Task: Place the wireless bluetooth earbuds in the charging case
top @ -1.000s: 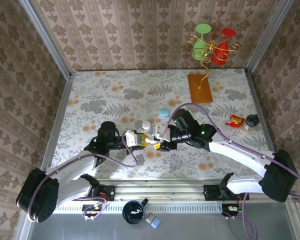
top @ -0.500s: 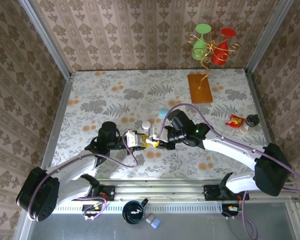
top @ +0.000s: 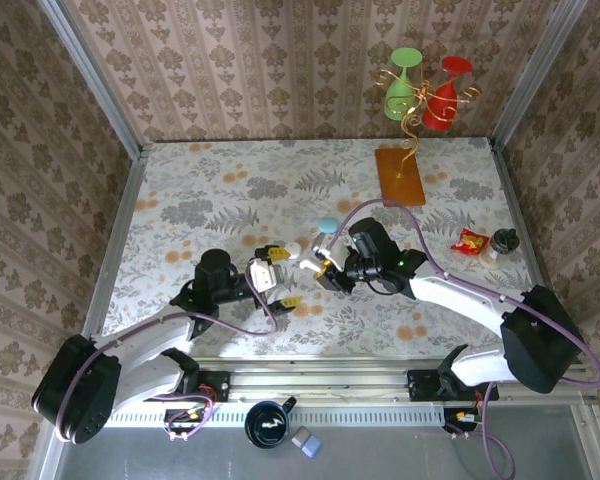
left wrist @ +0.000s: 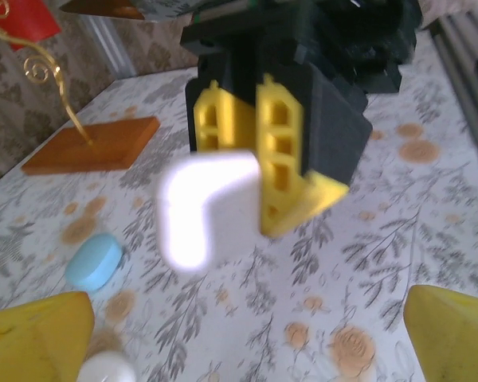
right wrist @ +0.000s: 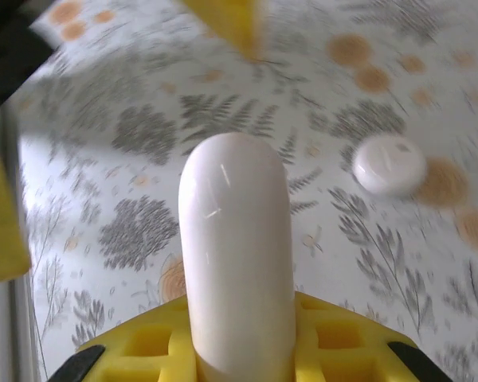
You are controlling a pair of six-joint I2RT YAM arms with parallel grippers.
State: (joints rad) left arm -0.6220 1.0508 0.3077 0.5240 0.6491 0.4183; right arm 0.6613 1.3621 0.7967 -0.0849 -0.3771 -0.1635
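The charging case is still hanging above the table. My right gripper will next go down to the table near the small round white case, tilting its fingers downward.
My right gripper (top: 321, 263) (right wrist: 239, 326) is shut on a white oblong charging case (right wrist: 237, 239) (left wrist: 199, 208) (top: 314, 258), which sticks out past its yellow fingers above the table. My left gripper (top: 280, 277) (left wrist: 247, 350) stands wide open just to the left of it, with nothing between its yellow fingertips (left wrist: 36, 334). A small round white case (top: 293, 249) (right wrist: 390, 165) lies on the table beside both grippers. A light blue oval case (top: 327, 226) (left wrist: 94, 261) lies a little farther back. I cannot make out the earbuds.
An orange base (top: 399, 176) with a gold wire stand carrying a green and a red glass stands at the back right. A red packet (top: 470, 242) and a dark small object (top: 504, 240) lie at the right edge. Metal rails border the floral table (top: 200, 200).
My left gripper has opened and let go of the white case and drawn back slightly. The right gripper has shut on the case and carried it a little up and right.
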